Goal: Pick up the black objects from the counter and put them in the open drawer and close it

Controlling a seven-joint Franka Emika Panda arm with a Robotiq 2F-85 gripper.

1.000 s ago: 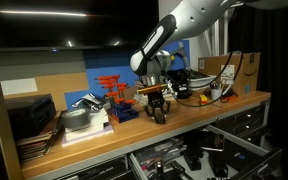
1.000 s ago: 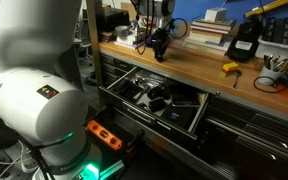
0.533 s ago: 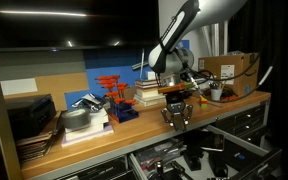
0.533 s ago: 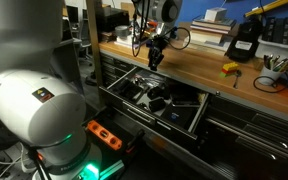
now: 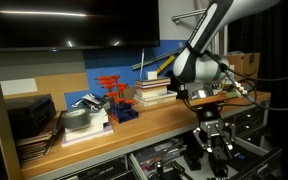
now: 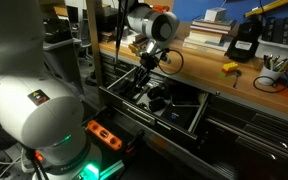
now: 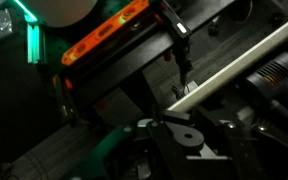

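Observation:
Next, my gripper tilts downward and lowers into the open drawer to release the black object, since the drawer's dark inside is just below my gripper.
My gripper (image 5: 216,141) hangs over the open drawer (image 5: 250,144), below the front edge of the wooden counter (image 5: 134,126). In both exterior views its fingers look shut on a small black object (image 6: 141,80), just above the dark, tool-cluttered inside of the drawer (image 6: 200,116). The counter also shows in an exterior view (image 6: 199,66). In the wrist view the jaws (image 7: 174,135) are dark around a black shape, and the drawer's pale rim (image 7: 234,66) crosses above them. I cannot pick out the other black object among the dark tools.
Red-orange T-handle hex keys (image 5: 111,92) and a book stack (image 5: 152,92) stand at the back of the counter. A yellow-and-black item (image 6: 230,68) and a big black case (image 6: 244,42) lie on the counter. The robot base (image 6: 44,110) with its green light stands beside the drawer.
My gripper has left the counter top, swung out past the front edge with the black object, and moved over the open drawer at about the same height.

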